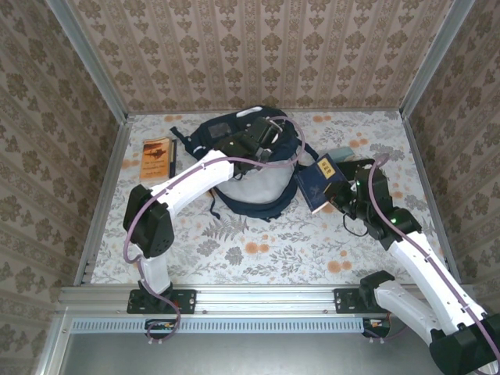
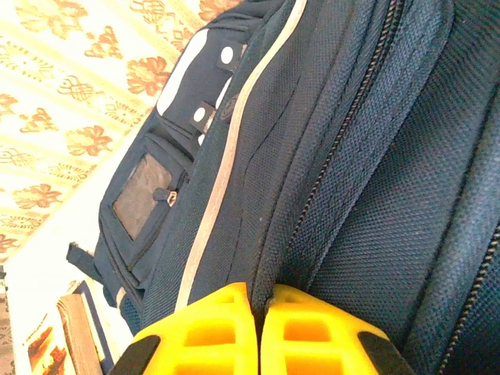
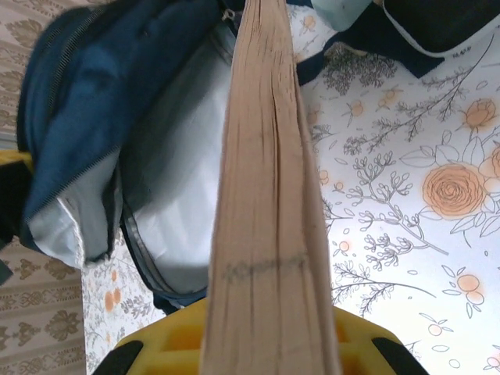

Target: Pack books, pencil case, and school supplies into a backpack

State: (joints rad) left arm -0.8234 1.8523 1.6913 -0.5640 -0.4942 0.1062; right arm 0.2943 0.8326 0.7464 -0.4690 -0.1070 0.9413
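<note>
The right gripper swings sideways into the backpack's gaping main compartment (image 1: 261,185) next. It releases the dark navy book (image 1: 316,183) inside, since my left gripper keeps the backpack's fabric lifted.
The navy backpack (image 1: 234,133) lies at the back middle of the table, its main compartment gaping and showing pale grey lining (image 1: 262,183). My left gripper (image 1: 254,144) is shut on a fold of the backpack's fabric (image 2: 328,156) beside a zipper, its yellow fingers (image 2: 211,328) pressed together on it. To the right of the opening, my right gripper (image 1: 341,193) is shut on the dark navy book (image 1: 316,183). The book's tan page edge (image 3: 269,195) runs up from the gripper (image 3: 269,332), just beside the open backpack (image 3: 94,86). The orange-brown book (image 1: 156,158) lies flat at the far left.
A pale blue-grey item (image 1: 340,152) and a dark one (image 1: 363,168) lie behind my right gripper; I cannot tell whether either is the pencil case. Dark straps (image 1: 183,141) trail from the backpack toward the orange book. Wallpapered walls close in three sides of the table.
</note>
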